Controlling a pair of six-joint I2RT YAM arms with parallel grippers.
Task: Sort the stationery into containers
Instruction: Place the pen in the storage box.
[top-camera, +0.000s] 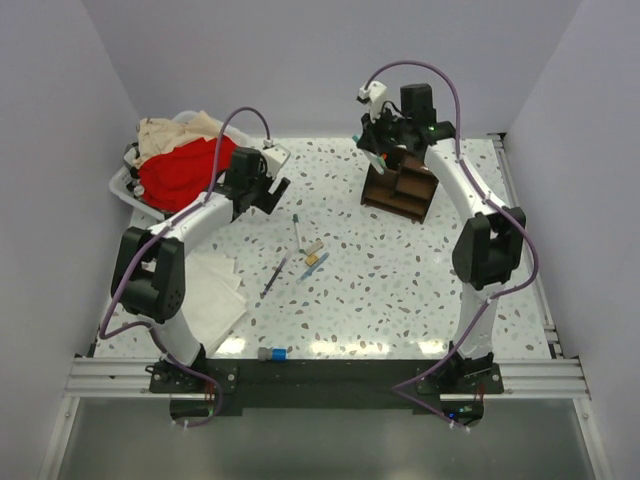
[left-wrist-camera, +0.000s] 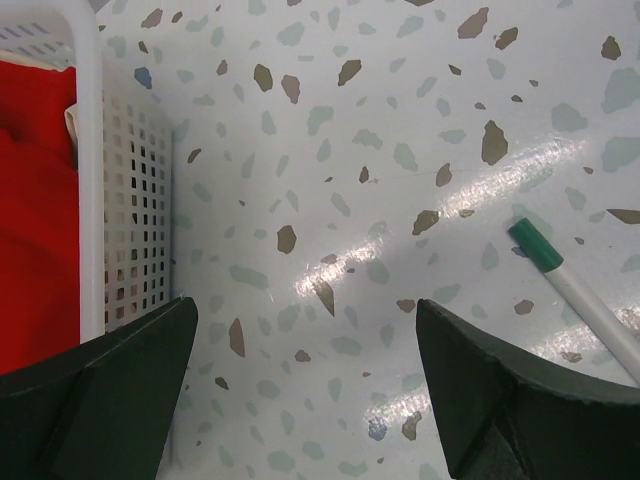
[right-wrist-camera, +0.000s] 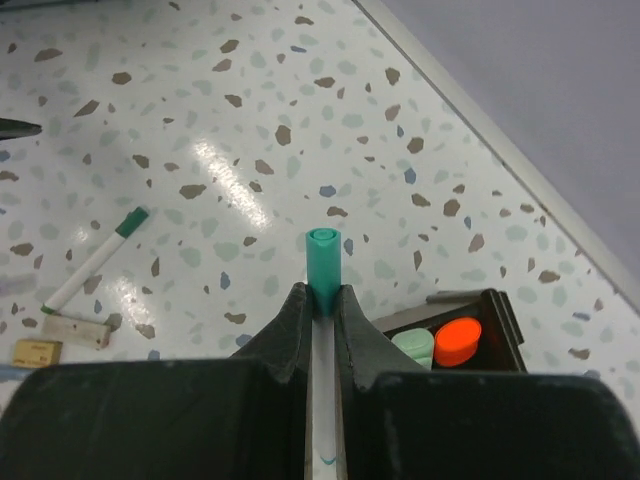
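The right gripper moves to the right in the top view, over the orange cap's compartment (top-camera: 387, 158) (right-wrist-camera: 443, 340), next. It then releases the white pen, which still hangs outside.
My right gripper (top-camera: 380, 152) (right-wrist-camera: 320, 296) is shut on a white pen with a teal cap (right-wrist-camera: 323, 258), held over the table just beside the dark brown organizer (top-camera: 400, 190) (right-wrist-camera: 500, 310). A pale green cap (right-wrist-camera: 413, 347) and an orange cap (right-wrist-camera: 459, 340) stand in one compartment. My left gripper (top-camera: 266, 192) (left-wrist-camera: 307, 312) is open and empty, low over bare table beside the basket. Another white pen with a green cap (top-camera: 297, 231) (left-wrist-camera: 580, 295) (right-wrist-camera: 94, 262) lies to its right. Two tan erasers (top-camera: 313, 247) (right-wrist-camera: 75, 330), a blue pen (top-camera: 318, 265), a black pen (top-camera: 274, 276) and a grey-blue stub (top-camera: 272, 353) lie on the table.
A white basket (top-camera: 128, 186) (left-wrist-camera: 90, 180) with red and beige clothes stands at the back left, close to my left gripper. A white folded cloth (top-camera: 215, 295) lies near the left arm's base. Grey walls close in the back and sides.
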